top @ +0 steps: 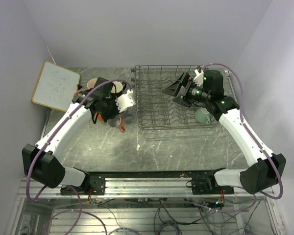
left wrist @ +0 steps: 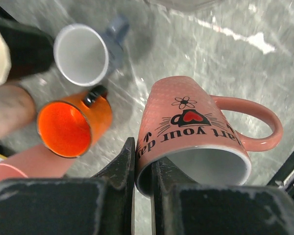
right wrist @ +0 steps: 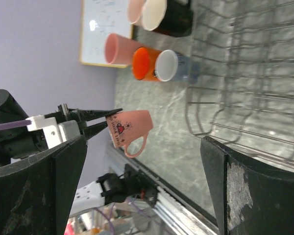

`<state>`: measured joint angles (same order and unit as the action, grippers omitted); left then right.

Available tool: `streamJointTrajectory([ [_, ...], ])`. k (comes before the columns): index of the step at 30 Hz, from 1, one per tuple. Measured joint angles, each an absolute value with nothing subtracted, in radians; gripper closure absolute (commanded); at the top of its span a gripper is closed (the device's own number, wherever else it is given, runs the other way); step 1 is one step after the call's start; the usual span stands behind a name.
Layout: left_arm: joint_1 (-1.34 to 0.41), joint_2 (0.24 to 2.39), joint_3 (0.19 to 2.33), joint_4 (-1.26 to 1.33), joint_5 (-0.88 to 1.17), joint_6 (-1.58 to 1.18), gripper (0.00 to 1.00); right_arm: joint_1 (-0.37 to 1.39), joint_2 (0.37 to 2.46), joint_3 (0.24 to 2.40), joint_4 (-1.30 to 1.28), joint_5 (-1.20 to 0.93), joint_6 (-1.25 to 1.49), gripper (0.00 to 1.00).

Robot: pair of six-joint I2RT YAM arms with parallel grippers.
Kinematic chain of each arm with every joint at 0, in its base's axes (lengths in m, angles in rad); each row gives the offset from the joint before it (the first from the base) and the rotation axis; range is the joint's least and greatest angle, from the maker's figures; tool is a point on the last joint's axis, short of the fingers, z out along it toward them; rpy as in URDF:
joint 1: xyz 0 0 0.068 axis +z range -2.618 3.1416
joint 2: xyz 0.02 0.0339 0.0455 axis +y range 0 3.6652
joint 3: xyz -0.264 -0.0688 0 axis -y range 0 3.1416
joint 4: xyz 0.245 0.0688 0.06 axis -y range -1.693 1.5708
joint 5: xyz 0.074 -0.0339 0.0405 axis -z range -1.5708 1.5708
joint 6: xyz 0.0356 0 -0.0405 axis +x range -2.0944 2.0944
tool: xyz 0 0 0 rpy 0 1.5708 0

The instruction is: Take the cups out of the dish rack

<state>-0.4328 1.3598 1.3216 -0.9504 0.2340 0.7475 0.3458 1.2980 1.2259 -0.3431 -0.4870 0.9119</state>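
Note:
I will next lower the salmon mug with my left gripper onto the bare tabletop (top: 114,130) beside the orange mug and let go of its rim, as that clear spot is below my gripper.
My left gripper (top: 121,115) is shut on the rim of the salmon mug (left wrist: 196,127), one finger inside and one outside, holding it tilted above the table left of the dish rack (top: 154,100). The salmon mug also shows in the right wrist view (right wrist: 130,128). Beside it stand the orange mug (left wrist: 71,125), the grey-blue mug (left wrist: 83,54), the black mug (left wrist: 29,46), a pale pink cup (left wrist: 10,107) and the pink tumbler (left wrist: 24,164). A mint green cup (top: 202,116) sits at the rack's right end. My right gripper (top: 179,90) is open and empty above the rack. No clear glass shows.
A white-faced, wood-framed board (top: 55,85) lies at the back left, next to the group of cups. The rack's wire wall (right wrist: 245,73) stands right of the cups. Purple walls close in the back and both sides.

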Motion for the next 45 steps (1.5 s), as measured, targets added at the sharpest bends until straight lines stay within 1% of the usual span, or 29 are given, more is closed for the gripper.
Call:
streamJointTrajectory([
  [5, -0.435, 1.398, 1.230, -0.946, 0.163, 0.752, 0.93, 0.317, 1.280, 1.255, -0.485, -0.387, 0.815, 0.00],
  [11, -0.440, 1.477, 1.176, -0.890, 0.089, 0.747, 0.93, 0.307, 1.253, 1.257, -0.590, -0.273, 0.758, 0.00],
  [16, -0.440, 1.555, 1.150, -0.823, 0.041, 0.739, 0.93, 0.299, 1.234, 1.257, -0.636, -0.206, 0.730, 0.00],
  [25, -0.443, 1.592, 1.146, -0.757, 0.022, 0.731, 0.93, 0.286, 1.222, 1.246, -0.688, -0.087, 0.705, 0.00],
  [32, -0.454, 1.618, 1.131, -0.729, 0.019, 0.728, 0.89, 0.280, 1.207, 1.198, -0.728, 0.060, 0.699, 0.00],
  [34, -0.457, 1.619, 1.131, -0.728, 0.017, 0.727, 0.85, 0.278, 1.207, 1.171, -0.727, 0.099, 0.699, 0.00],
  [35, -0.459, 1.620, 1.131, -0.727, 0.015, 0.727, 0.82, 0.277, 1.207, 1.159, -0.727, 0.114, 0.699, 0.00],
  [37, -0.463, 1.620, 1.131, -0.725, 0.009, 0.727, 0.70, 0.276, 1.207, 1.132, -0.728, 0.143, 0.699, 0.00],
  [40, -0.467, 1.626, 1.131, -0.717, 0.005, 0.725, 0.50, 0.276, 1.211, 1.116, -0.730, 0.181, 0.699, 0.00],
  [45, -0.471, 1.633, 1.153, -0.737, 0.003, 0.724, 0.47, 0.275, 1.213, 1.104, -0.730, 0.259, 0.698, 0.00],
])
